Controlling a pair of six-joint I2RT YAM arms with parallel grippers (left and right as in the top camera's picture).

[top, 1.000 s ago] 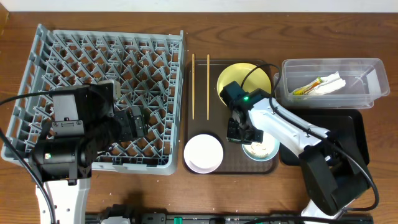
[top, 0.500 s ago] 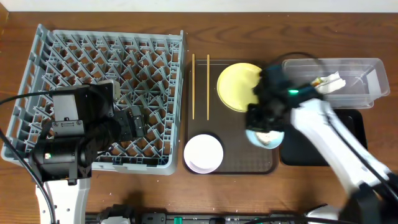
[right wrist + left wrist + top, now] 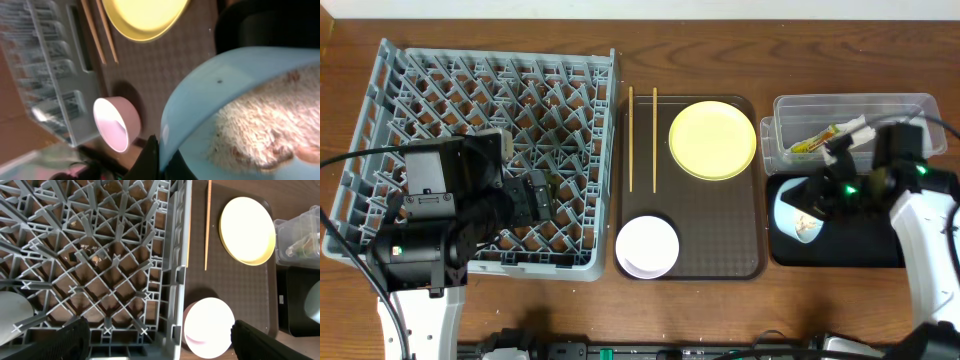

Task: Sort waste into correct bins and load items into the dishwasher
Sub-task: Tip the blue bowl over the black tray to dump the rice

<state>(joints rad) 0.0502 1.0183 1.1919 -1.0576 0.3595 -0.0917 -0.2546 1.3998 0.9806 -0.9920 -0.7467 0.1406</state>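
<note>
My right gripper tips the rice into the black tray (image 3: pixel 850 252) next. Then it lowers the bowl onto the brown tray's adjoining near corner (image 3: pixel 732 231) to release, since that spot is bare.
My right gripper (image 3: pixel 823 196) is shut on the rim of the light blue bowl (image 3: pixel 798 215) and holds it tilted over the black tray (image 3: pixel 850 252). In the right wrist view my fingers (image 3: pixel 159 159) pinch the bowl's rim (image 3: pixel 200 95), and whitish rice scraps (image 3: pixel 265 125) lie inside. The clear tub (image 3: pixel 910 110) holds the green-yellow wrapper (image 3: pixel 813 142) and the white napkin (image 3: pixel 853 134). The yellow plate (image 3: pixel 712 140), two chopsticks (image 3: pixel 630 138) and the pink-white bowl (image 3: pixel 647 246) lie on the brown tray (image 3: pixel 720 240). My left gripper (image 3: pixel 535 197) is open and empty over the grey dish rack (image 3: pixel 490 90).
The left wrist view shows the rack's front right corner (image 3: pixel 175 280), the pink-white bowl (image 3: pixel 209 327), the plate (image 3: pixel 247 230) and two chopsticks, one partly hidden by the rack's edge. A whitish rounded thing (image 3: pixel 12 317) sits in the rack at the left edge. Brown wooden table lies all around.
My right arm has carried the light blue bowl from the brown tray to the right, over the black tray, and the bowl is now tilted. The left arm has not moved.
</note>
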